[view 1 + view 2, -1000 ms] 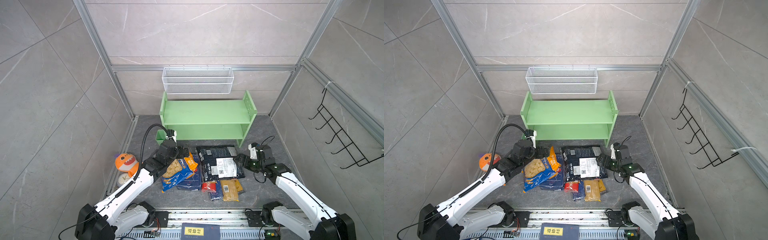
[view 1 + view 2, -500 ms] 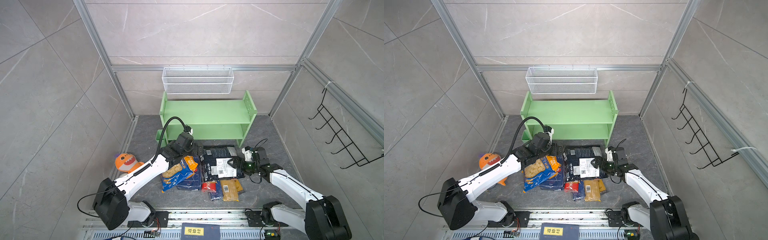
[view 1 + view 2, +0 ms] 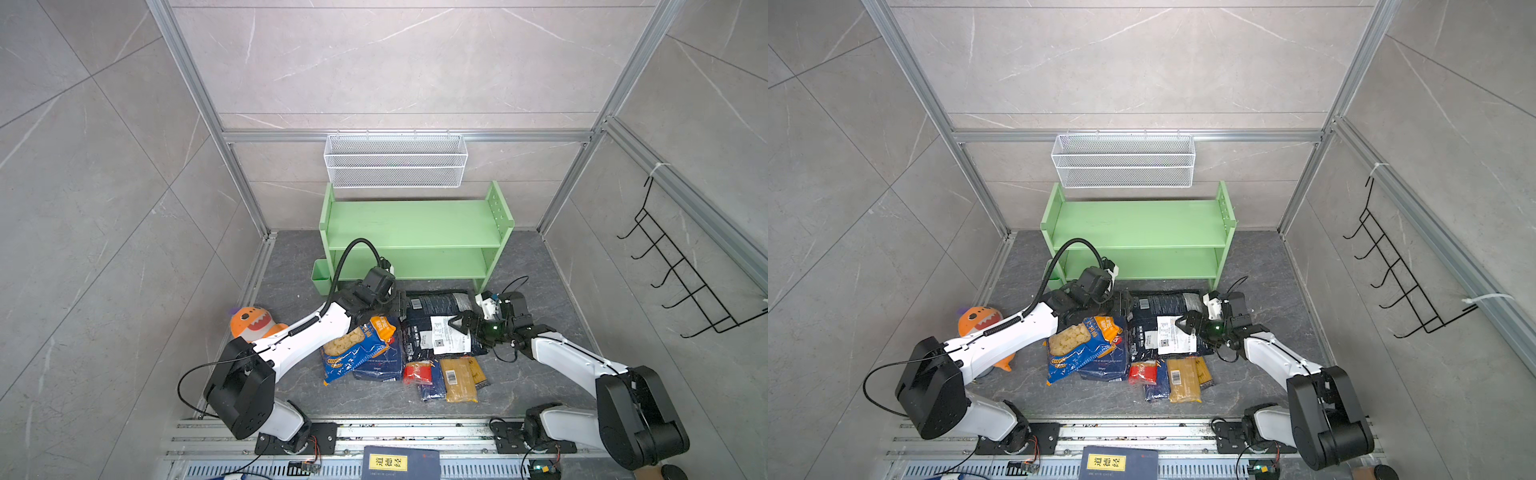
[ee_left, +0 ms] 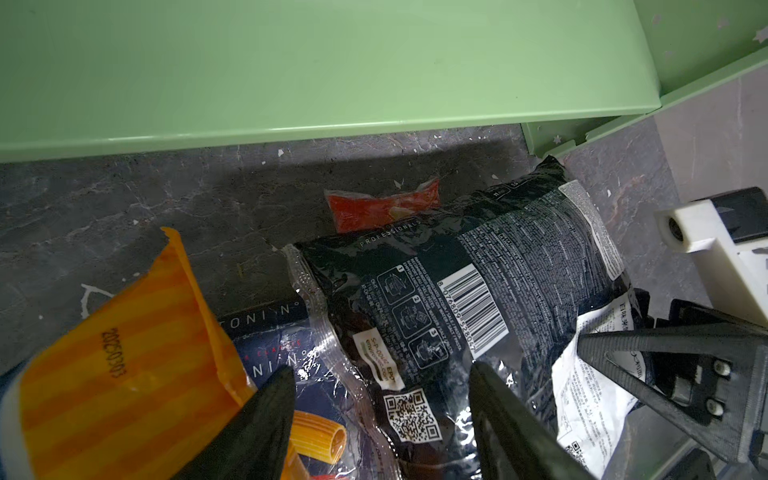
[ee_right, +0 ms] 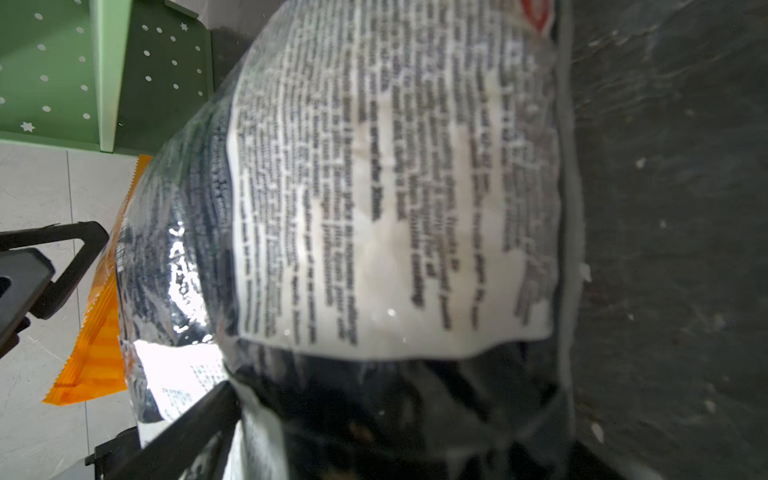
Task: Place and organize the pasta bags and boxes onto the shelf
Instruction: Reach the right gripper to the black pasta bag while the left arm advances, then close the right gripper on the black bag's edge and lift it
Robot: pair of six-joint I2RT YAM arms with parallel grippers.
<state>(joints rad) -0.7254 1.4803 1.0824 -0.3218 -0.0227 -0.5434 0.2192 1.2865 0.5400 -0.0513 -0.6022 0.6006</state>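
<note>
The large black bag fills my open fingers, so my right gripper will rise and draw back slightly as it closes on its edge by the white label (image 3: 444,336) (image 5: 416,416).
The large black bag (image 3: 432,309) (image 3: 1156,305) lies flat on the floor in front of the light green shelf (image 3: 415,224) (image 3: 1138,220), whose tiers are bare. My left gripper (image 3: 400,304) (image 4: 382,415) is open and straddles the bag's left seam. One finger (image 4: 266,419) is over the wide rigatoni box (image 4: 270,332), the other is over the bag (image 4: 498,266). My right gripper (image 3: 462,327) (image 5: 395,440) is open wide at the bag's right side, by its white label (image 3: 444,336). The bag (image 5: 395,187) fills the space between its jaws. The blue-orange shell bag (image 3: 357,345) lies on the wide box. Spaghetti packs (image 3: 459,380) and the narrow box (image 3: 430,388) lie nearer the front.
A white wire basket (image 3: 395,166) hangs on the back wall above the shelf. A small green cup (image 3: 321,276) hangs on the shelf's left side. An orange plush shark (image 3: 253,322) lies at the left. A black hook rack (image 3: 685,282) is on the right wall, and a dark book (image 3: 401,463) lies at the front rail.
My left arm swung right from the shell bag to the black bag's left edge, and its jaws narrowed. My right gripper slid left onto the bag's right side.
</note>
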